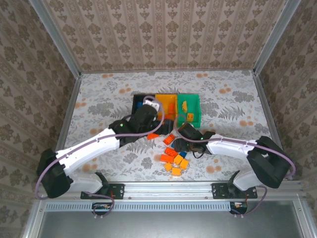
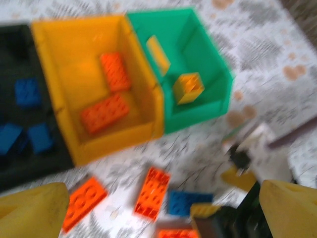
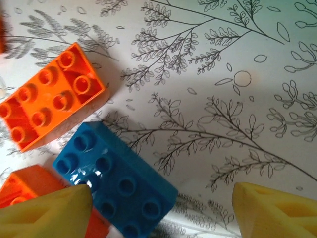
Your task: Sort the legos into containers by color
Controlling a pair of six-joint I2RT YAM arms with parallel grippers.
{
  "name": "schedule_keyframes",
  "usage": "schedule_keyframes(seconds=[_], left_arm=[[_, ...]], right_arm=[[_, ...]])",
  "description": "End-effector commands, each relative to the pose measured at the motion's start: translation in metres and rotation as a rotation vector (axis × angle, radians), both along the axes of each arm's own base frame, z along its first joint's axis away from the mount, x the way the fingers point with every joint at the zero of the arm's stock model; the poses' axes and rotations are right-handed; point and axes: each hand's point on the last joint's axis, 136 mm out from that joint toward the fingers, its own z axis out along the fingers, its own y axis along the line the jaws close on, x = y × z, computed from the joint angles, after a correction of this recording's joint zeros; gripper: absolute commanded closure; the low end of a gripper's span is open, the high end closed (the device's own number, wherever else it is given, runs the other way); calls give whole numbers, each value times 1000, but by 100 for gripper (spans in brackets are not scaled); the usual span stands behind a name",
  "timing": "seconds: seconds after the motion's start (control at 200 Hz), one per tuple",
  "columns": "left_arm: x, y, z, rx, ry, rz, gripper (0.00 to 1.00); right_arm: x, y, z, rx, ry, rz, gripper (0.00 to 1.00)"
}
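Next, my right gripper pulls the blue brick away from the crowding red-orange bricks, then closes across its long sides.
Three joined bins stand mid-table: black, yellow-orange and green. In the left wrist view the black bin holds blue legos, the yellow-orange bin holds red-orange bricks, and the green bin holds two yellow bricks. Loose legos lie in front of the bins. My left gripper hangs open and empty above a red-orange brick, just in front of the bins. My right gripper is open low over the pile; a blue brick lies by its left finger.
Beside the blue brick lie a red-orange brick and another, partly under it. The right arm's tip sits close to my left gripper's right finger. Patterned walls enclose the floral table, with open room left and right of the bins.
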Motion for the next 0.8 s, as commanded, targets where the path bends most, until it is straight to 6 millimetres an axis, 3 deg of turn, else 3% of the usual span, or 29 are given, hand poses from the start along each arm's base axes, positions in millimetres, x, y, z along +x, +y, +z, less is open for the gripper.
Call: schedule_keyframes(seconds=[0.0,0.2,0.38,0.615,0.745,0.795], left_arm=[[-9,31,-16,17,20,99,0],[-25,62,-40,35,64,163,0],[-30,78,-47,40,79,194,0],[-31,92,-54,-7,119,235,0],[-31,97,-57,-29,130,249,0],[-32,98,-59,-27,135,253,0]], right_arm=[[12,-8,-2,-75,-18,-61,26],[6,-44,-15,-187,20,-181,32],[-1,-77,-11,-186,24,-297,33],[16,-45,28,-55,-81,-138,23],[23,-32,28,-72,-69,-51,21],[25,-30,18,-106,-41,-31,21]])
